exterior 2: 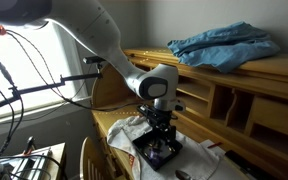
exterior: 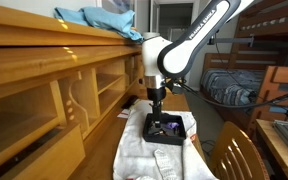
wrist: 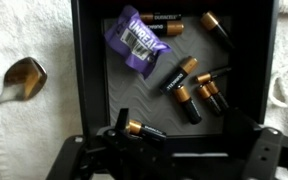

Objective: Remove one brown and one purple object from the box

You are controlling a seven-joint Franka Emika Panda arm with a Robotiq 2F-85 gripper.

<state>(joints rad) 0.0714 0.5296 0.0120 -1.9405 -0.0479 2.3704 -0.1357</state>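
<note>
The battery's black body (wrist: 191, 111) lies slanted below my gripper, beside the copper-ended pair, so next I should turn my gripper's open fingers slightly and lower them over both sides of it.
The box (wrist: 92, 70) is a shallow black square tray on white cloth, also seen in both exterior views (exterior: 174, 133) (exterior 2: 144, 158). In it lie a crumpled purple packet (wrist: 136, 38) at the upper left and several black batteries with brown-copper ends (wrist: 180, 76) at the top and the right middle. One such battery (wrist: 144, 130) lies at the near wall, below my gripper's left finger. My gripper (wrist: 180, 130) hangs low over the box's near edge, jaws wide open, holding nothing. It also shows in both exterior views (exterior: 156, 108) (exterior 2: 162, 135).
A metal spoon (wrist: 22, 78) lies on the white cloth (wrist: 24, 30) left of the box. A wooden shelf unit (exterior: 44, 80) with blue cloth (exterior: 99, 20) on top stands alongside. A chair back (exterior: 234, 155) is near the table.
</note>
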